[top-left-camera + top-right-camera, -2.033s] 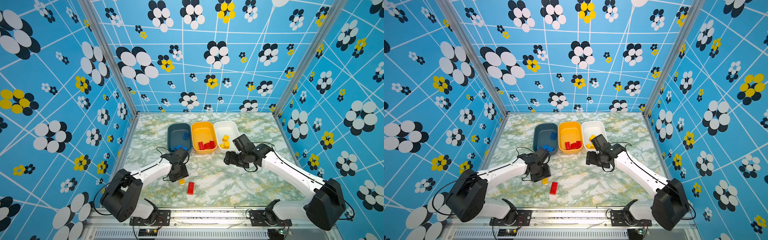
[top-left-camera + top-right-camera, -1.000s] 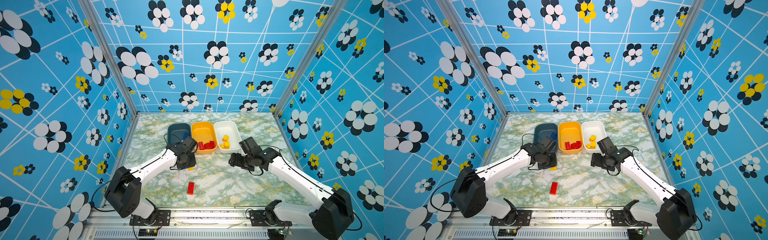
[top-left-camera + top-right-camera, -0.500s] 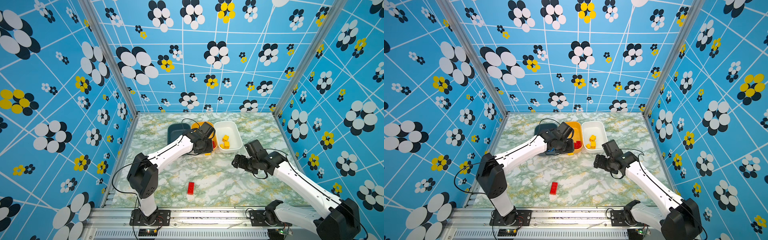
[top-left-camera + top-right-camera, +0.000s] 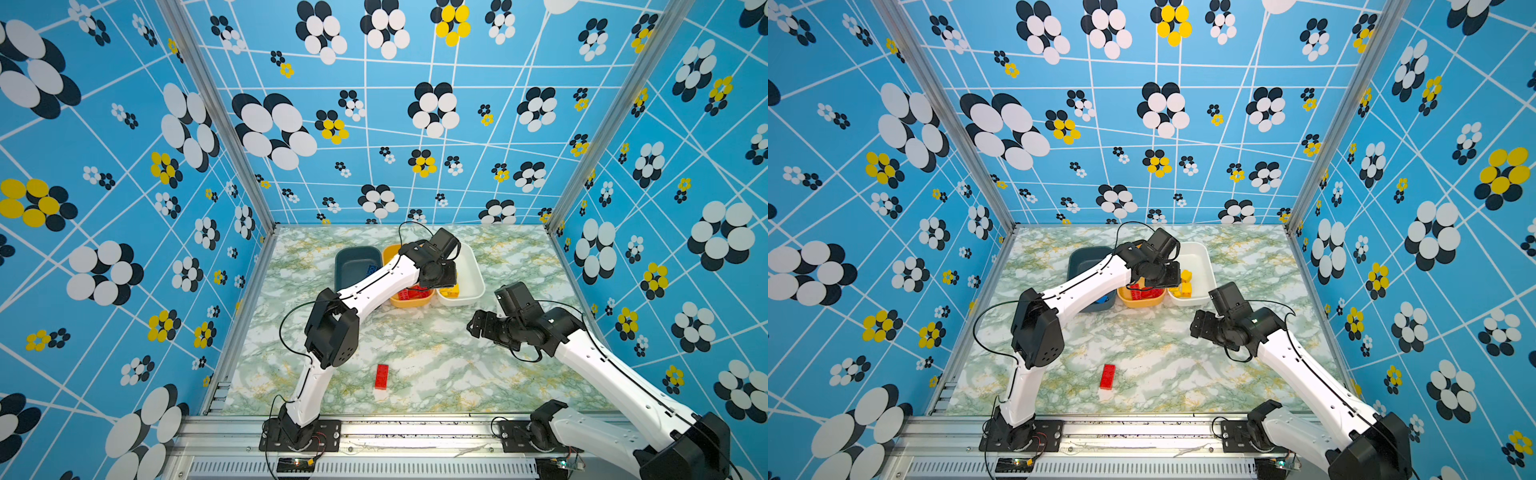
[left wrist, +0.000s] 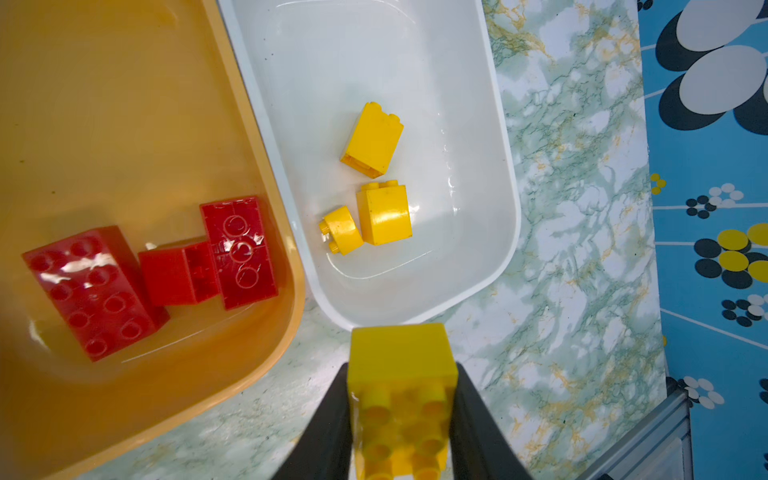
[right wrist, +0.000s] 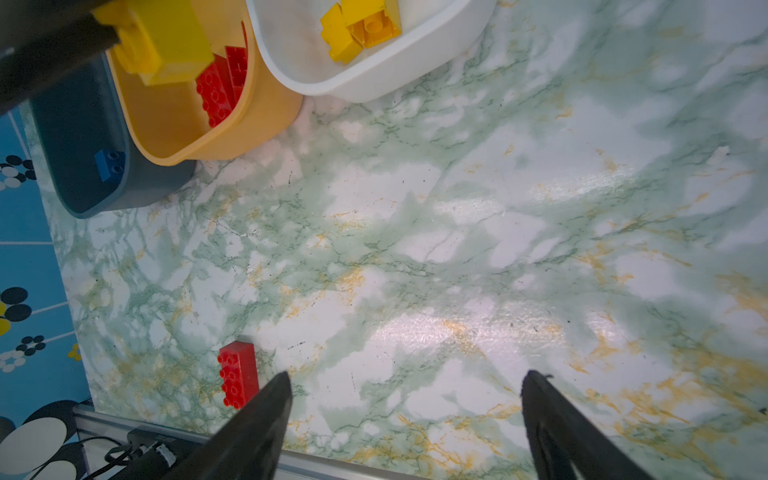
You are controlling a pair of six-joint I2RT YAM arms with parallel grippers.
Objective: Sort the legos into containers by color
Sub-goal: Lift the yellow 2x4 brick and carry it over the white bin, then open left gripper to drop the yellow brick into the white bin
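Next, my left gripper moves down and away from the orange container, over the bottom of the white container, to let go of its yellow lego.
My left gripper (image 5: 401, 368) is shut on a yellow lego (image 5: 399, 345), held just off the near rim of the white container (image 5: 509, 199), which holds three yellow legos (image 5: 382, 212). In both top views that gripper (image 4: 440, 274) hangs over the seam between the orange container (image 4: 409, 302) and the white one (image 4: 476, 274). Red legos (image 5: 95, 291) lie in the orange container. A blue lego (image 6: 109, 164) lies in the teal container (image 4: 353, 257). One red lego (image 4: 381, 376) lies on the table near the front. My right gripper (image 6: 407, 378) is open and empty above the table.
The left arm stretches diagonally across the teal and orange containers, hiding part of them. Patterned blue walls close in the marble table (image 4: 1163, 353) on three sides. A metal rail (image 4: 374, 428) runs along the front edge.
The left arm has swung from the near middle of the table up to the containers, carrying the yellow lego. The right arm has drawn back to the right, away from the white container.
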